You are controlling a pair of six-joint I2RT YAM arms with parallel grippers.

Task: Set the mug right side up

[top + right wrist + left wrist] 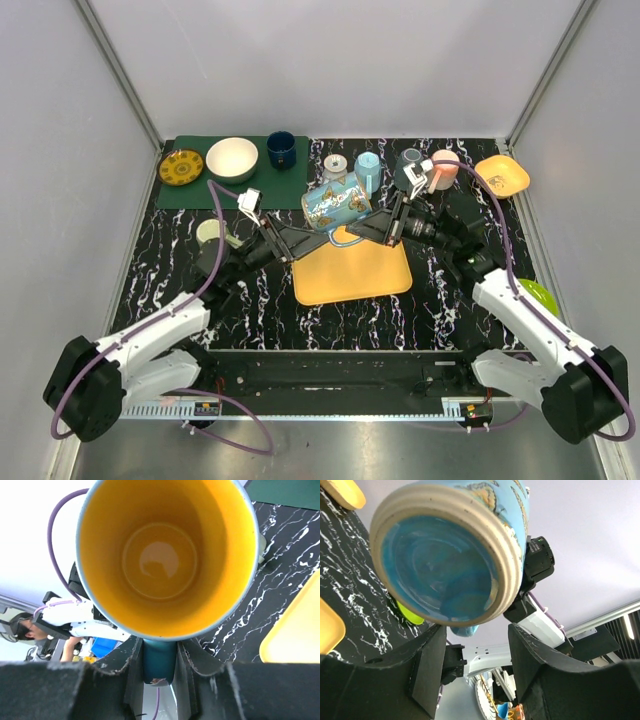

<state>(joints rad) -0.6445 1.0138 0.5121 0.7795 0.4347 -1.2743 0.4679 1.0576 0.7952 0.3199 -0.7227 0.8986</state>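
Observation:
The right gripper turns the sideways mug base-down next, lowers it onto the yellow tray's far corner by the cups and releases it, since that corner lies below.
The light blue patterned mug point(335, 203) hangs in the air over the yellow tray point(352, 270), tipped roughly on its side. Its yellow inside point(160, 555) faces the right wrist camera. Its glazed blue base point(440, 565) faces the left wrist camera. My right gripper point(377, 228) is shut on the mug's teal handle point(160, 657), which sits between both fingers point(131, 667). My left gripper point(303, 241) is open and empty just below the mug's base, and its fingers point(427, 670) do not touch the mug.
A green mat point(200, 190) at the back left holds a yellow plate point(181, 167), a white bowl point(231, 158) and a dark blue cup point(281, 149). Several cups point(368, 170) and an orange bowl point(503, 175) stand at the back right. A white cup point(210, 232) sits at left and a lime object point(540, 295) at right.

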